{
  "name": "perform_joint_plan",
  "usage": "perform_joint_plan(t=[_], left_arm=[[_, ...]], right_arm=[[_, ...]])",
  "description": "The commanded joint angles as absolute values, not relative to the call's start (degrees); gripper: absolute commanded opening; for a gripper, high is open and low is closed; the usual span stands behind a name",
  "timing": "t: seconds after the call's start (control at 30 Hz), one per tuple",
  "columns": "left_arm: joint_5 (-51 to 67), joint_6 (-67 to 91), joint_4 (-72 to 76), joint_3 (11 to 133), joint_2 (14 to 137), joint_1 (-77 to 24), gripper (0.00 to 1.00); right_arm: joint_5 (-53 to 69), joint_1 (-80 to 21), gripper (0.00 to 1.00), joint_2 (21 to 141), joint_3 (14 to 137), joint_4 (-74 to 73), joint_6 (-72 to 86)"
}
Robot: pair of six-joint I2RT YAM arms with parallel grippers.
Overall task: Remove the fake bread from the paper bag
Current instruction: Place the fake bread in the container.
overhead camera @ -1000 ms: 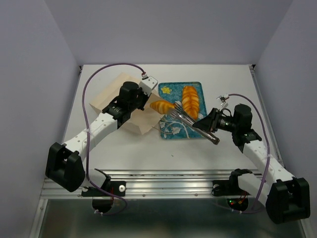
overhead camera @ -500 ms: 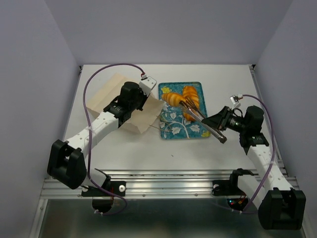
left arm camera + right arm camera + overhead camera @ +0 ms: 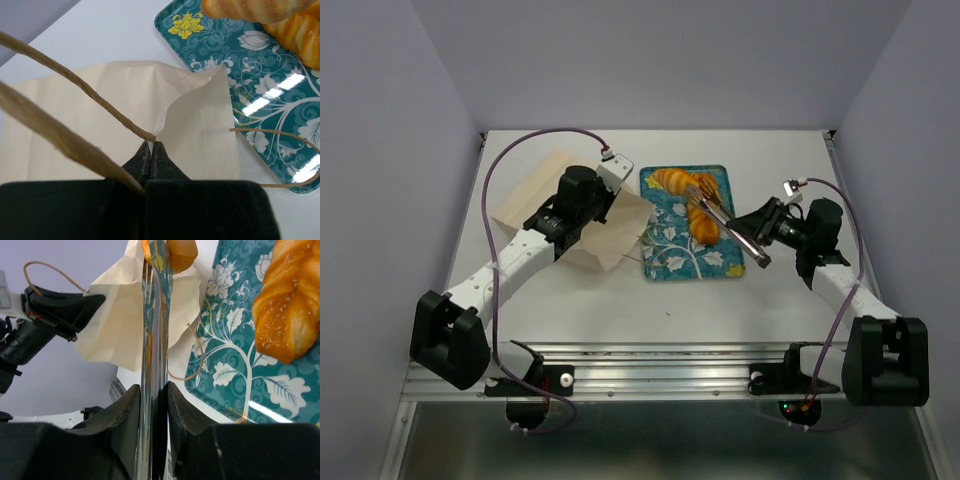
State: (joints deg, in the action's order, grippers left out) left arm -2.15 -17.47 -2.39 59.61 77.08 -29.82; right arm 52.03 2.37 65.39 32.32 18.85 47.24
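The croissant moves with my right gripper toward the bag and down next. The tongs then come free over the tray's far corner, which the ridged loaf leaves clear.
The paper bag lies flat at the left, its mouth toward the teal tray. My left gripper is shut on the edge of the bag's mouth; its tips pinch the paper by a string handle. My right gripper is shut on metal tongs. The tong tips sit on the croissant at the tray's far end, also in the right wrist view. The ridged loaf lies on the tray beside it. The small roll is not in view.
The tray lies right of the bag, a loose string handle draped over its near corner. A purple cable arcs over the left arm. The table's back and side walls are close by.
My right gripper has carried the croissant in the tongs from the bag's mouth to the far end of the tray. My left gripper has kept its hold on the bag.
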Motion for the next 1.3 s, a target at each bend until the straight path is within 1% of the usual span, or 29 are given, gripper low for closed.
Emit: perform_joint_plan(t=[0.0, 0.1, 0.13, 0.4, 0.53, 0.7, 0.9, 0.97, 1.27], left_arm=[[-1.1, -17.8, -0.4, 58.5, 73.1, -29.5, 0.0], [-1.0, -18.0, -0.6, 58.4, 72.1, -29.5, 0.0], [-0.8, -18.1, -0.6, 58.3, 71.8, -29.5, 0.0], [-1.4, -17.3, -1.2, 57.0, 69.3, -29.5, 0.0], [-1.6, -17.2, -1.1, 56.3, 68.6, -29.5, 0.0], [-1.8, -17.3, -0.9, 56.0, 68.6, -29.5, 0.0], [-3.2, -17.7, -1.1, 55.7, 68.7, -29.5, 0.0], [-3.2, -17.7, -1.0, 55.5, 68.1, -29.5, 0.0], [-2.4, -17.5, -0.6, 55.5, 67.1, -29.5, 0.0]], right_arm=[[50.9, 2.2, 0.01, 70.6, 35.4, 33.4, 49.7], [49.8, 1.0, 0.01, 74.4, 36.8, 36.5, 51.4], [49.8, 0.4, 0.01, 77.5, 37.7, 39.4, 52.3], [47.6, -2.7, 0.01, 89.2, 39.3, 50.9, 66.2], [43.6, -4.5, 0.0, 90.9, 39.2, 49.0, 69.9], [39.5, -5.0, 0.01, 92.2, 36.0, 53.2, 79.5], [38.8, -6.8, 0.01, 96.2, 34.6, 60.6, 86.7], [38.6, -6.8, 0.01, 97.0, 34.2, 61.7, 87.9], [37.9, -7.8, 0.01, 99.1, 35.3, 58.4, 87.7]])
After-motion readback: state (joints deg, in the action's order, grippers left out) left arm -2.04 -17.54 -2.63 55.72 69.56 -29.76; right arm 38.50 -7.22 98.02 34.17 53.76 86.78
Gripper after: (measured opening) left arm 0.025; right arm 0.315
